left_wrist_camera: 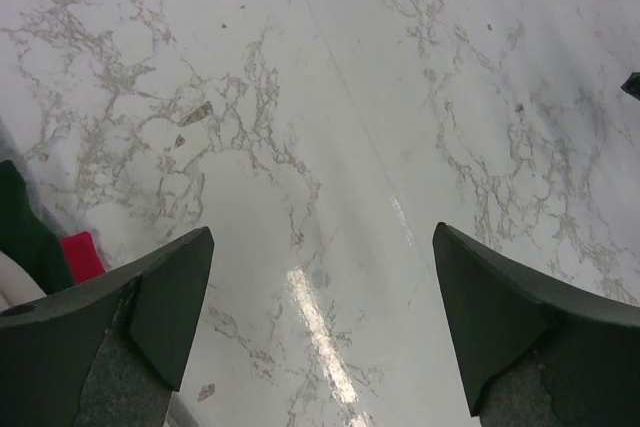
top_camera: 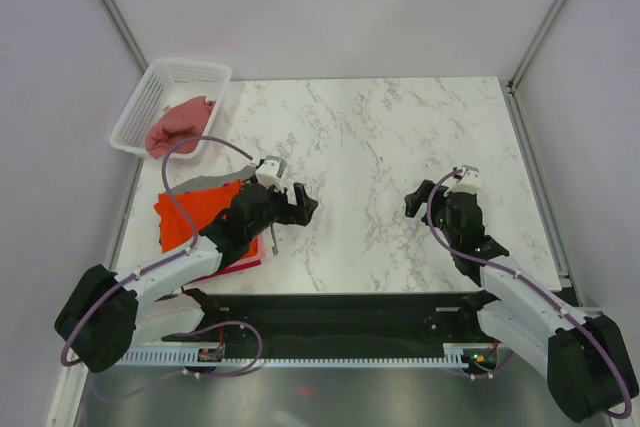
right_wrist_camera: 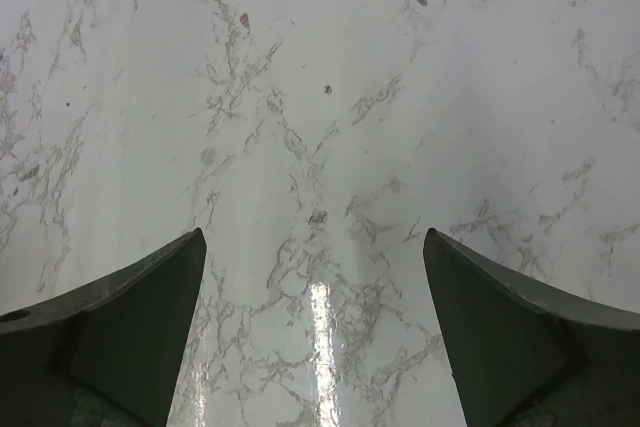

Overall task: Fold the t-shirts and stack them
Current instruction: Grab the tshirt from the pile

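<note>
The left gripper rises outward past the stack next, turns and comes down onto the dusty pinkish-red t-shirt (top_camera: 180, 122), which lies crumpled in the basket.
A dusty pinkish-red t-shirt (top_camera: 180, 122) lies crumpled in the white mesh basket (top_camera: 150, 92) at the far left. A stack of folded t-shirts lies at the near left: bright orange-red (top_camera: 192, 212) on top, a grey edge (top_camera: 205, 181) behind it, a pink/white edge (top_camera: 240, 263) below. A red corner of the stack (left_wrist_camera: 82, 255) shows in the left wrist view. My left gripper (top_camera: 303, 201) is open and empty over bare marble just right of the stack; it also shows in the left wrist view (left_wrist_camera: 322, 247). My right gripper (top_camera: 418, 203) is open and empty over the marble at right; it also shows in the right wrist view (right_wrist_camera: 314, 247).
The marble table top (top_camera: 370, 147) ends at grey walls at the back and sides. A black rail (top_camera: 330, 322) with both arm bases runs along the near edge. Purple cables loop over each arm.
</note>
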`<state>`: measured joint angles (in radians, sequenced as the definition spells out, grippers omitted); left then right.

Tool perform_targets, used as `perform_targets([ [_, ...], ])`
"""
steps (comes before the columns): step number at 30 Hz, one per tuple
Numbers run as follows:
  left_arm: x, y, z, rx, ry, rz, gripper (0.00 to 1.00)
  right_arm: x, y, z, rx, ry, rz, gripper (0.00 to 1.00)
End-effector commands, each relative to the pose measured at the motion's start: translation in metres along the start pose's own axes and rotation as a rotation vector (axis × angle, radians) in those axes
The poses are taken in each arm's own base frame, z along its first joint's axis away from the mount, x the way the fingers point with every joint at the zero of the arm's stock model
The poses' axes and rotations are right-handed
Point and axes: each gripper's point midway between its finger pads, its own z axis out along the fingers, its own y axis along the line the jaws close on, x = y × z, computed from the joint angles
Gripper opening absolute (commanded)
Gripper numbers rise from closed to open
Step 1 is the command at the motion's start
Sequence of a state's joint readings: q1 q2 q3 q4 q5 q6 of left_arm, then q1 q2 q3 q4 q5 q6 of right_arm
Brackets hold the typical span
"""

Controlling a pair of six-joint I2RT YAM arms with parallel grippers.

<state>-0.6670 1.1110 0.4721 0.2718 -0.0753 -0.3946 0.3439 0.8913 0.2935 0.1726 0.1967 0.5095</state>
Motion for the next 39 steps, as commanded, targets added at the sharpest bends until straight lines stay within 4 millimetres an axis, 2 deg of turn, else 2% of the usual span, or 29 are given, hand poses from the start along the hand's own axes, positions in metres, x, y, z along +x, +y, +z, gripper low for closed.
perform_targets([
  [1, -0.023, 0.011, 0.000, -0.102, -0.051, -0.047, 0.99, -0.010, 0.007, 0.001, -0.020, -0.036, 0.015, 0.98],
  [2, -0.039, 0.012, 0.000, -0.136, -0.076, -0.070, 0.98, -0.012, 0.006, 0.001, -0.017, -0.039, 0.016, 0.98],
  [3, -0.046, 0.015, -0.002, -0.167, -0.081, -0.083, 0.98, -0.011, 0.006, 0.001, -0.016, -0.038, 0.017, 0.98],
  [4, -0.041, 0.023, -0.006, -0.225, -0.039, -0.092, 0.97, -0.011, 0.006, 0.001, -0.019, -0.038, 0.019, 0.98],
  [5, -0.070, 0.027, -0.008, -0.275, -0.095, -0.146, 0.97, -0.010, 0.007, 0.001, -0.021, -0.035, 0.020, 0.98],
  [6, -0.078, 0.033, -0.011, -0.310, -0.096, -0.173, 0.97, -0.010, 0.007, 0.002, -0.018, -0.032, 0.020, 0.98],
  [7, -0.076, 0.044, -0.016, -0.364, -0.055, -0.193, 0.97, -0.009, 0.007, 0.002, -0.018, -0.030, 0.020, 0.98],
  [8, -0.108, 0.057, -0.021, -0.408, -0.112, -0.251, 0.97, -0.008, 0.006, 0.002, -0.014, -0.025, 0.020, 0.98],
  [9, -0.118, 0.069, -0.027, -0.460, -0.118, -0.280, 0.98, -0.007, 0.006, 0.003, -0.016, -0.019, 0.018, 0.98],
  [10, -0.109, 0.090, -0.032, -0.561, -0.056, -0.305, 1.00, -0.006, 0.008, 0.003, -0.022, -0.014, 0.020, 0.98],
  [11, -0.141, 0.114, -0.045, -0.658, -0.139, -0.417, 1.00, -0.005, 0.008, 0.003, -0.026, -0.008, 0.021, 0.98],
  [13, -0.153, 0.138, -0.051, -0.730, -0.150, -0.498, 0.99, -0.004, 0.009, 0.003, -0.032, -0.003, 0.020, 0.98],
  [14, -0.166, 0.156, -0.056, -0.786, -0.183, -0.546, 0.98, -0.005, 0.010, 0.003, -0.032, -0.004, 0.020, 0.98],
  [16, -0.178, 0.175, -0.063, -0.848, -0.228, -0.589, 0.98, -0.004, 0.009, 0.003, -0.032, -0.004, 0.021, 0.98],
  [17, -0.188, 0.193, -0.069, -0.896, -0.277, -0.634, 0.98, -0.005, 0.010, 0.003, -0.036, -0.007, 0.023, 0.98],
  [20, -0.207, 0.225, -0.080, -0.952, -0.353, -0.725, 0.98, -0.005, 0.010, 0.002, -0.039, -0.009, 0.023, 0.98],
  [22, -0.204, 0.251, -0.076, -0.980, -0.346, -0.788, 0.97, -0.005, 0.011, 0.002, -0.042, -0.011, 0.023, 0.98],
  [23, -0.212, 0.256, -0.075, -0.977, -0.359, -0.800, 0.96, -0.005, 0.010, 0.002, -0.040, -0.012, 0.022, 0.98],
  [24, -0.205, 0.267, -0.065, -0.996, -0.332, -0.813, 0.96, -0.005, 0.011, 0.002, -0.042, -0.009, 0.023, 0.98],
  [25, -0.206, 0.273, -0.062, -1.002, -0.337, -0.829, 0.95, -0.004, 0.011, 0.002, -0.045, -0.008, 0.021, 0.98],
  [26, -0.216, 0.279, -0.063, -1.001, -0.363, -0.841, 0.95, -0.004, 0.011, 0.002, -0.046, -0.007, 0.023, 0.98],
  [27, -0.211, 0.290, -0.054, -1.021, -0.347, -0.849, 0.95, -0.005, 0.011, 0.002, -0.045, -0.008, 0.023, 0.98],
  [30, -0.227, 0.307, -0.045, -1.002, -0.377, -0.885, 0.95, -0.004, 0.012, 0.002, -0.052, -0.004, 0.020, 0.98],
  [33, -0.229, 0.322, -0.024, -1.003, -0.353, -0.888, 0.94, -0.003, 0.012, 0.002, -0.051, -0.003, 0.020, 0.98],
  [34, -0.224, 0.331, -0.016, -1.019, -0.338, -0.891, 0.93, -0.004, 0.012, 0.002, -0.052, -0.004, 0.020, 0.98],
  [39, -0.195, 0.350, -0.009, -1.118, -0.310, -0.984, 0.93, -0.003, 0.012, 0.003, -0.049, 0.000, 0.017, 0.98],
])
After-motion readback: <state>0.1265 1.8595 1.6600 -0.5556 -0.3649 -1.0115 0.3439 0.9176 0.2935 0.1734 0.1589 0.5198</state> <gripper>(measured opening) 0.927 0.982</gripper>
